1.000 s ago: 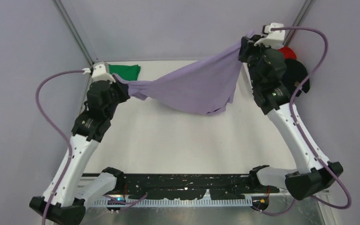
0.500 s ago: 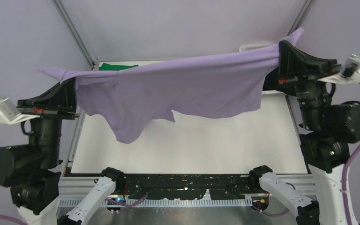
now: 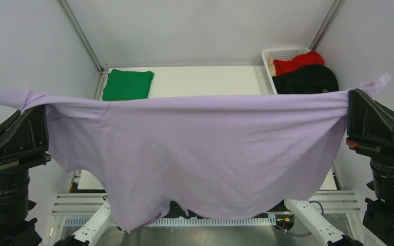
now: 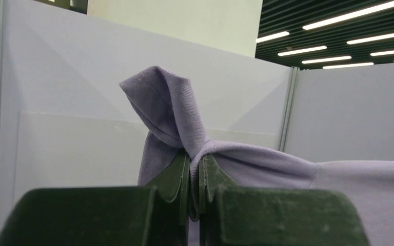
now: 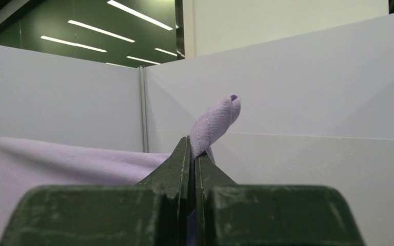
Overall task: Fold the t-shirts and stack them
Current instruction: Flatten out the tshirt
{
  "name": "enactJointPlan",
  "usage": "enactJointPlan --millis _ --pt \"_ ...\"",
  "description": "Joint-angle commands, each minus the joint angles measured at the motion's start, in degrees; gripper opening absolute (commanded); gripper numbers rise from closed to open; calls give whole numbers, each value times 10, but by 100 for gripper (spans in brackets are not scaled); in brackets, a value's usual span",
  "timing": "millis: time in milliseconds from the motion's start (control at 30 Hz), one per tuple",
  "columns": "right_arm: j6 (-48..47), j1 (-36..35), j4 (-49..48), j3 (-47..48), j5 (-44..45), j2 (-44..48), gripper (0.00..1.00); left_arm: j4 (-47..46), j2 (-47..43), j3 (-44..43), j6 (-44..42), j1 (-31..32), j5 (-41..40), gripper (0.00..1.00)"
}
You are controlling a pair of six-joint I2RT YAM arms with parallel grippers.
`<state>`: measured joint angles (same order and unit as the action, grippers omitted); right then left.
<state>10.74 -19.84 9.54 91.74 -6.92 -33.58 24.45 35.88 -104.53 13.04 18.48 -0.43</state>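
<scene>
The bare part of the tabletop beside the green t-shirt is below and outward, so the left gripper will go down and outward next and let go of the lavender t-shirt's corner there.
A lavender t-shirt (image 3: 200,148) hangs stretched wide between my two grippers, high and close to the top camera, hiding most of the table. My left gripper (image 3: 40,108) is shut on its left corner, shown in the left wrist view (image 4: 194,154) with cloth (image 4: 169,110) bunched above the jaws. My right gripper (image 3: 350,95) is shut on its right corner; the right wrist view (image 5: 192,148) shows a cloth tip (image 5: 216,120) poking out. A folded green t-shirt (image 3: 128,84) lies at the table's far left. A red t-shirt (image 3: 297,62) and a black t-shirt (image 3: 308,79) lie in the basket.
A white lattice basket (image 3: 282,52) stands at the table's far right corner. White enclosure walls rise on all sides. The white table top (image 3: 205,81) shows only as a strip behind the hanging shirt.
Both arms have swung up and toward the camera, spreading apart. The lavender shirt went from a bunched drape low over the table to a wide, taut sheet hanging in front of the camera.
</scene>
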Motion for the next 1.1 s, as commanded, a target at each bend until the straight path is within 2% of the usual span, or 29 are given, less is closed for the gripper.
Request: enactJointPlan --millis 0,167,267,400,500,533,600,667,733,800,833,867,967,1067 --pt "-17 3 22 -13 77 -22 5 -39 42 29 -25 -2 -45 0" --pt "-45 2 -1 -82 199 -50 5 -78 102 107 -36 -2 -110 0" --pt "-68 3 -49 -173 294 -77 5 -102 165 167 -43 -2 -149 2" --pt "-76 4 -115 -284 402 -160 7 -111 317 223 -44 -2 -181 7" --pt "-65 13 -152 -351 430 -247 7 -73 464 217 -22 -4 -186 10" --pt "-50 22 -168 -359 423 -298 7 -49 520 201 -10 -5 -171 14" --pt "-17 41 -192 -377 384 -377 12 -1 623 140 13 -6 -147 35" --pt "15 66 -202 -375 327 -460 21 56 716 71 32 -6 -136 68" --pt "40 84 -183 -344 289 -541 56 113 785 3 54 -7 -135 97" --pt "56 94 -139 -297 270 -600 77 144 820 -37 60 -7 -135 100" --pt "55 95 -124 -268 264 -622 81 147 826 -44 59 -7 -135 100" --pt "54 95 -103 -257 261 -628 91 146 822 -44 59 -7 -135 100" --pt "53 95 -85 -233 248 -630 100 128 789 -10 63 -7 -141 99" --pt "58 95 -66 -235 222 -614 96 121 743 40 83 -7 -136 100"
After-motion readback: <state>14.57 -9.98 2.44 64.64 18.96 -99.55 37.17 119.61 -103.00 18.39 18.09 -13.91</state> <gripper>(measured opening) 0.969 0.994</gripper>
